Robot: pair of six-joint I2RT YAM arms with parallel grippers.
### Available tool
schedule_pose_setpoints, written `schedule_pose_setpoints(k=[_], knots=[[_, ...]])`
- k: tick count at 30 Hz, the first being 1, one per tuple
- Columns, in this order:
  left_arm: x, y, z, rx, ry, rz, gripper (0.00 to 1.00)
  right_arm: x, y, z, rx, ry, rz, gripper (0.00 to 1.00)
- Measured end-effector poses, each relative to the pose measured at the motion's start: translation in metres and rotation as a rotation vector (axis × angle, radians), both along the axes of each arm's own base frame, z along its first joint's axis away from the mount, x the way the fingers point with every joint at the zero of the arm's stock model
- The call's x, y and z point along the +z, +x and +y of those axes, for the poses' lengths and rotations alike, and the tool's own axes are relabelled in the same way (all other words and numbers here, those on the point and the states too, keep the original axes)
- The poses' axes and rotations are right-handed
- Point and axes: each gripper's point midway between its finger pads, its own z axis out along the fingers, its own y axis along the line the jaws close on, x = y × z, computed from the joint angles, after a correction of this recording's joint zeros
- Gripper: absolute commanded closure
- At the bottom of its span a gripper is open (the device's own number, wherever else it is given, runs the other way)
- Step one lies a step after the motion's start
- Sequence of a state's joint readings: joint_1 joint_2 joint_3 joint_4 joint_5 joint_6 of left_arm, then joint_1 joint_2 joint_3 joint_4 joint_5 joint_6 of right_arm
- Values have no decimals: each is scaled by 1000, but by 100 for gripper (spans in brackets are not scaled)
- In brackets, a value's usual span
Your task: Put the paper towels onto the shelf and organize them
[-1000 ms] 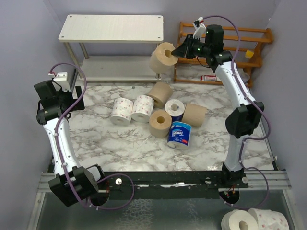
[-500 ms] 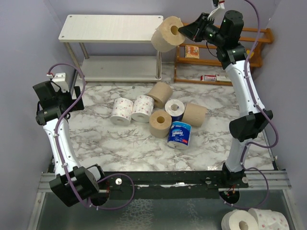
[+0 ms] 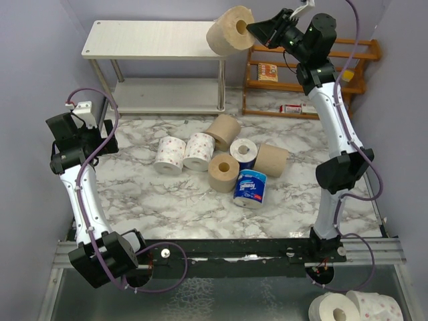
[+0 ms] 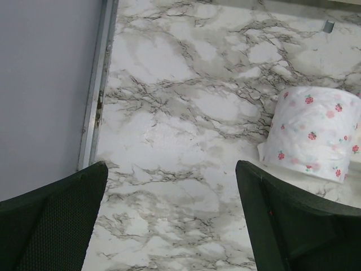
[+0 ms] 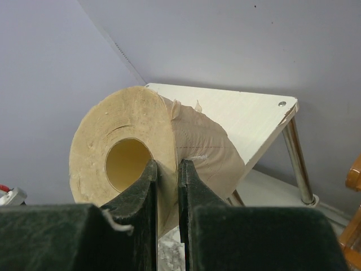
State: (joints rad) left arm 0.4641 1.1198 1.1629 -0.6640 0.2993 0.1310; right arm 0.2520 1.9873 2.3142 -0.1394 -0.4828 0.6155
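Note:
The roll in my right gripper juts past the end of the shelf's top board, so I will shift it left in the top view to that end next, then release.
My right gripper (image 3: 253,29) is shut on the wall of a tan-brown roll (image 3: 229,31), one finger inside its core, and holds it in the air at the right end of the white shelf's top board (image 3: 154,39). In the right wrist view the roll (image 5: 135,152) hangs in front of the board's corner (image 5: 248,116). Several rolls lie on the marble table: three tan (image 3: 223,131), two white with pink dots (image 3: 170,154), two in blue wrappers (image 3: 250,188). My left gripper (image 4: 169,186) is open and empty over bare marble, left of a pink-dotted roll (image 4: 316,132).
An orange-brown wooden slatted rack (image 3: 348,63) stands behind the right arm, holding small items. The shelf's lower board (image 3: 164,93) is bare. Two more rolls (image 3: 348,309) lie below the table's near edge. Purple walls close in the sides.
My right gripper has lifted the tan roll from beside the shelf's right legs almost straight up to the height of the top board's right end. The left arm has not moved.

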Motion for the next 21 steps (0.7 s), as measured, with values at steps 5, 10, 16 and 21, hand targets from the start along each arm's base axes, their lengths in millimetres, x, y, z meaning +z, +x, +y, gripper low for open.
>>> schedule_pose_setpoints(k=[5,10,16,21], knots=[[2,0,-3,-8,-12,-9,1,-13,9,15,21,2,-6,99],[3,0,-1,-2,-10,-15,1,-26,28,24,19,-1,-47,99],[2,-8,8,35,-8,-21,1,-38,61,35,-6,-7,-107,99],[2,-10,12,51,-7,-26,1,-33,66,44,-39,-15,-162,99]])
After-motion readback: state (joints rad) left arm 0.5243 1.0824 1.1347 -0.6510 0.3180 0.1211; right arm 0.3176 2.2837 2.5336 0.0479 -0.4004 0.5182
